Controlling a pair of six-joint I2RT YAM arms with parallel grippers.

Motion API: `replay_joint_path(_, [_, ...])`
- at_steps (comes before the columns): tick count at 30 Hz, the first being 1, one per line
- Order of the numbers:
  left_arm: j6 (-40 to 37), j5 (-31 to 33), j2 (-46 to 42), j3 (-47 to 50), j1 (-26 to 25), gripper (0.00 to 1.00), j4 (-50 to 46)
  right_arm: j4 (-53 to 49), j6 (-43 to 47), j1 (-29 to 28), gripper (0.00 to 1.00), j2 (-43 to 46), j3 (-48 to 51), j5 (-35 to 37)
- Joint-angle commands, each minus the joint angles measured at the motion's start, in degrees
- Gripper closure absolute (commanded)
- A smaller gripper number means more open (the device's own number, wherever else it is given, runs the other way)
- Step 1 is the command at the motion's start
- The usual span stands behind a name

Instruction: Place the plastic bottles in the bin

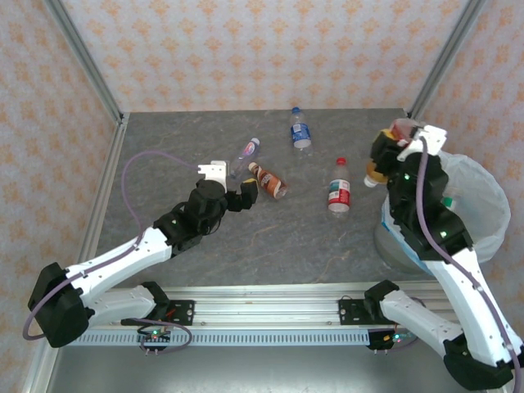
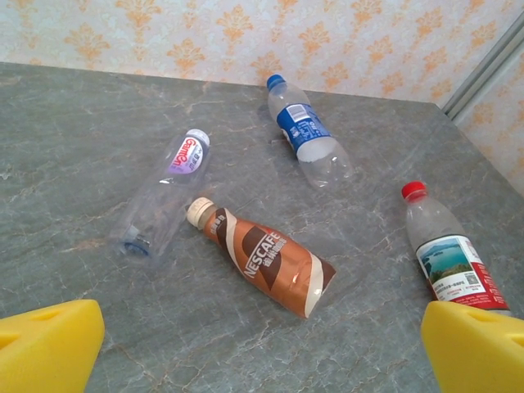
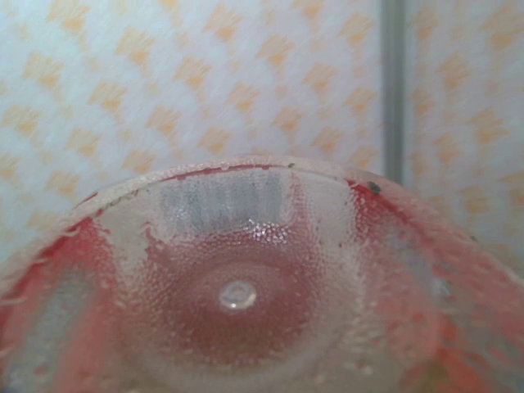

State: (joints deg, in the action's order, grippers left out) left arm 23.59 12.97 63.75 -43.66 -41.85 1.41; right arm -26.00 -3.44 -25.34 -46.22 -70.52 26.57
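Observation:
The clear red-labelled bottle still hangs short of the white bag. My right gripper will swing sideways over the bin's opening (image 1: 472, 199) next and let go of the bottle.
Several plastic bottles lie on the grey table. A brown Nescafe bottle (image 2: 270, 260) (image 1: 268, 182) lies just ahead of my left gripper (image 2: 262, 354) (image 1: 244, 199), which is open, its yellow fingertips (image 2: 49, 344) wide apart and touching nothing. Beyond it are a clear bottle with a purple label (image 2: 164, 196) (image 1: 244, 157), a blue-labelled bottle (image 2: 307, 131) (image 1: 300, 129) and a red-capped bottle (image 2: 446, 254) (image 1: 339, 187). My right gripper (image 1: 395, 146) is shut on a red-labelled bottle (image 3: 237, 295) (image 1: 385, 155), held in the air just left of the bin (image 1: 483, 184).
The bin's white bag (image 1: 473, 246) hangs over the table's right edge next to the right arm. Patterned walls with metal corner posts (image 1: 86, 61) close in the back and both sides. A metal rail (image 1: 270, 311) runs along the near edge.

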Motion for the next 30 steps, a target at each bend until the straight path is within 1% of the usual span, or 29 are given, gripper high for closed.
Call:
replay_joint_path(1, [1.23, 1.98, 0.54, -0.29, 0.58, 0.00, 0.96, 0.94, 3.75, 2.06, 0.49, 3.09, -0.65, 7.21])
replay_joint_path(6, [1.58, 1.53, 1.42, -0.49, 0.95, 0.00, 0.85, 0.87, 8.05, 5.20, 0.49, 4.71, -0.93, 11.57])
replay_joint_path(8, [1.95, 1.74, 1.64, -0.62, 1.05, 0.00, 0.90, 0.29, 9.08, 6.91, 0.49, 4.95, -0.92, 12.25])
replay_joint_path(12, [3.08, 2.51, 1.74, -0.51, 1.32, 0.00, 0.63, -1.83, 8.67, 10.85, 0.51, 4.99, -0.76, 14.08])
replay_joint_path(16, [3.89, 3.02, 1.82, -0.54, 1.79, 0.00, 0.02, -3.79, 7.11, 15.22, 0.51, 4.73, 0.72, 12.87])
replay_joint_path(18, [4.17, 3.08, 1.82, -0.57, 2.04, 0.00, -0.33, -5.16, 6.64, 18.50, 0.51, 4.15, 1.15, 10.78])
replay_joint_path(20, [4.35, 3.12, 1.74, -0.71, 2.28, 0.00, -0.72, -7.14, 5.30, 23.68, 0.51, 3.22, 1.11, 6.63])
replay_joint_path(21, [4.35, 3.12, 1.69, -0.64, 2.38, 0.00, -0.90, -8.28, 4.17, 26.90, 0.51, 2.62, 0.97, 2.94])
replay_joint_path(24, [4.61, 3.28, 1.56, -0.51, 2.73, 0.00, -1.30, -10.69, 0.07, 34.23, 0.51, 0.86, 0.91, -6.43])
replay_joint_path(27, [4.97, 3.38, 1.38, -0.24, 2.93, 0.00, -1.41, -10.88, -2.73, 37.46, 0.49, -1.03, 2.17, -12.12])
replay_joint_path(30, [5.52, 3.73, 1.29, -0.05, 3.00, 0.00, -1.93, -11.16, -4.96, 38.08, 0.45, -3.29, 3.31, -15.00])
